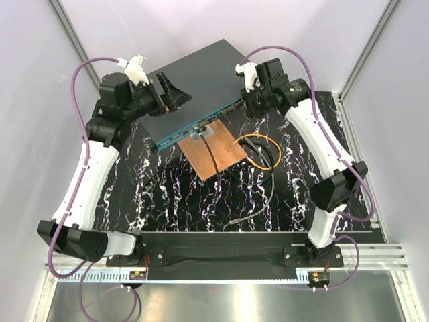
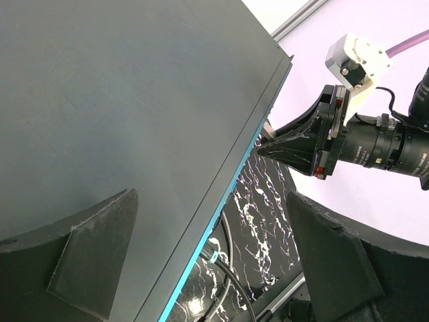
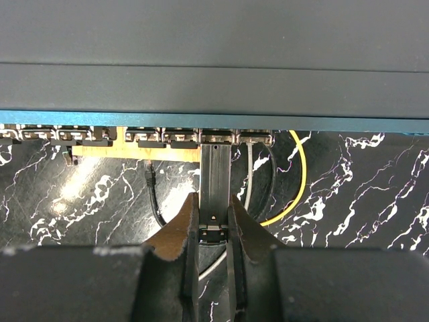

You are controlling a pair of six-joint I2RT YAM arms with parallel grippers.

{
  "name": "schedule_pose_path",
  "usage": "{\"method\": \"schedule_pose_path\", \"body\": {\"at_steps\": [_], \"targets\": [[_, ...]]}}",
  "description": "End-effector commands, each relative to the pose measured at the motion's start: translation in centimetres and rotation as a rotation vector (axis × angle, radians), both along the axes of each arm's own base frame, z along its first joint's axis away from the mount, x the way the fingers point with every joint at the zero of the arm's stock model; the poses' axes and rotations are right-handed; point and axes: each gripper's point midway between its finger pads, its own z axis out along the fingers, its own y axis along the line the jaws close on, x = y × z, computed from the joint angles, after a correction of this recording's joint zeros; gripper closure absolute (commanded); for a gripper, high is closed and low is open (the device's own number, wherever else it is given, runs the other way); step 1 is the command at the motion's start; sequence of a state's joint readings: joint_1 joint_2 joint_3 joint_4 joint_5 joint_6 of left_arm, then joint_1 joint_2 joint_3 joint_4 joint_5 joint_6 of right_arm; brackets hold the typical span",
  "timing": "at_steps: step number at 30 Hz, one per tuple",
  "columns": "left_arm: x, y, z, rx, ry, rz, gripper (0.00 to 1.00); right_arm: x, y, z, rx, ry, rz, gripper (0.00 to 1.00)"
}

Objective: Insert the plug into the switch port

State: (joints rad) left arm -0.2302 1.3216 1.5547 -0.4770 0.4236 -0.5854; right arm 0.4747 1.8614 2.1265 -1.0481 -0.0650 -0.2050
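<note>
Next, the right gripper pushes straight in toward the switch. It seats and releases the plug in the socket under the teal edge (image 3: 216,137), since the plug's body still protrudes.
The switch (image 1: 194,80) is a flat dark blue-grey box at the back of the table, its teal-edged front face (image 3: 214,121) carrying a row of small sockets. My right gripper (image 3: 213,204) is shut on the plug (image 3: 216,171), a long dark metal body held by its rear end. The plug's far end reaches the socket row just under the teal edge. In the top view the right gripper (image 1: 242,102) sits at the switch's front right. My left gripper (image 1: 175,94) hovers open over the switch top (image 2: 134,100), holding nothing.
A brown wooden board (image 1: 214,153) lies in front of the switch. A yellow cable loop (image 1: 261,151), black cables and a loose grey cable (image 1: 248,215) lie on the black marbled mat. A black cable end (image 3: 151,178) lies left of the plug.
</note>
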Motion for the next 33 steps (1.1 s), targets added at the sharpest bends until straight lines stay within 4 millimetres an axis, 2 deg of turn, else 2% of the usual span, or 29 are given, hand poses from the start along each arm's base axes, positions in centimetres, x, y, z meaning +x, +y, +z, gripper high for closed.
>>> {"method": "schedule_pose_path", "body": {"at_steps": [1,8,20,28,30,33], "targets": [[0.2,-0.3,1.9,-0.03,-0.056,-0.023,0.01,1.3,2.1,1.5,0.06,-0.072,0.06,1.0],[0.1,-0.3,1.7,-0.029,-0.05,-0.024,0.01,1.6,2.5,2.3,0.066,-0.097,0.086,1.0],[0.3,-0.4,1.8,-0.035,-0.049,-0.025,0.01,1.8,3.3,1.6,0.07,-0.063,0.066,1.0],[0.4,-0.5,1.5,-0.038,-0.039,-0.025,0.01,1.8,4.1,5.2,0.153,-0.128,0.072,1.0],[0.4,-0.5,1.6,-0.041,-0.041,-0.026,0.01,1.9,4.3,5.3,0.158,-0.131,0.08,1.0],[0.5,-0.5,1.3,-0.041,-0.036,-0.026,0.01,2.2,4.4,5.2,0.15,-0.133,0.084,0.9]]}}
